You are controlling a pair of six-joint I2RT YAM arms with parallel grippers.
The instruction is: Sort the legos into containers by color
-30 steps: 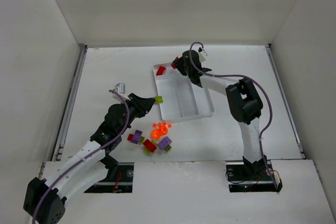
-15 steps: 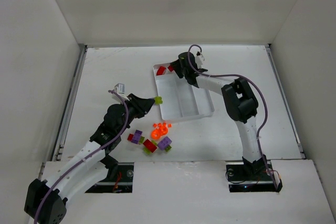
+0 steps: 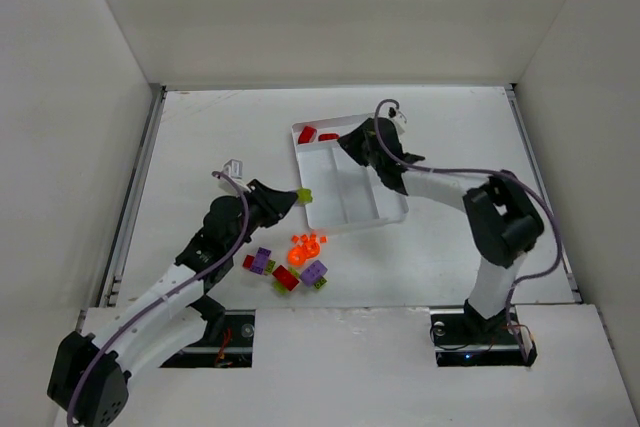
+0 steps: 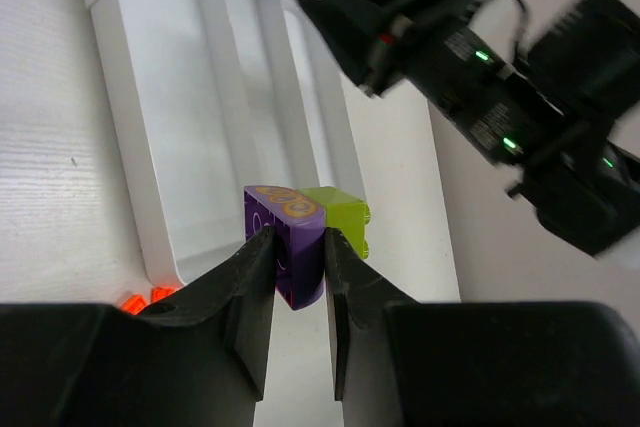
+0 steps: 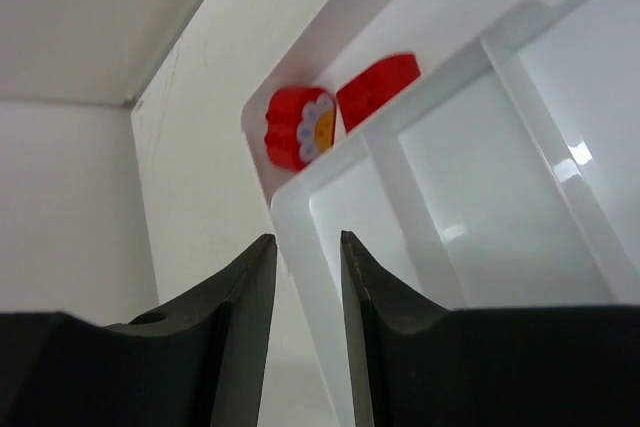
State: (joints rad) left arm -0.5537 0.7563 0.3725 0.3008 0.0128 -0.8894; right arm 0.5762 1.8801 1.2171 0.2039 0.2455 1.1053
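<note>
I will move my left gripper outward and down into the tray's widest long section and release the purple lego (image 4: 285,227), since that section lies outward and below my gripper.
My left gripper (image 3: 298,194) is shut on a purple lego (image 4: 285,227) with a lime green brick (image 4: 342,213) stuck to its side, held just off the near-left corner of the white tray (image 3: 345,192). In the left wrist view the tray's long sections (image 4: 175,97) lie ahead. My right gripper (image 3: 347,140) hovers over the tray's far end, jaws a little apart and empty. Two red legos (image 5: 300,127) (image 5: 378,87) lie in the crosswise section (image 3: 316,134). Loose legos lie on the table: orange pieces (image 3: 306,245), a red brick (image 3: 285,278), purple bricks (image 3: 314,271).
White walls enclose the table on three sides. The right arm (image 4: 480,57) reaches across above the tray in the left wrist view. The loose pile sits between the tray's near edge and the arm bases.
The right gripper dropped its red lego into the crosswise section and drew back to the right over the tray. The left gripper sank slightly with its bricks.
</note>
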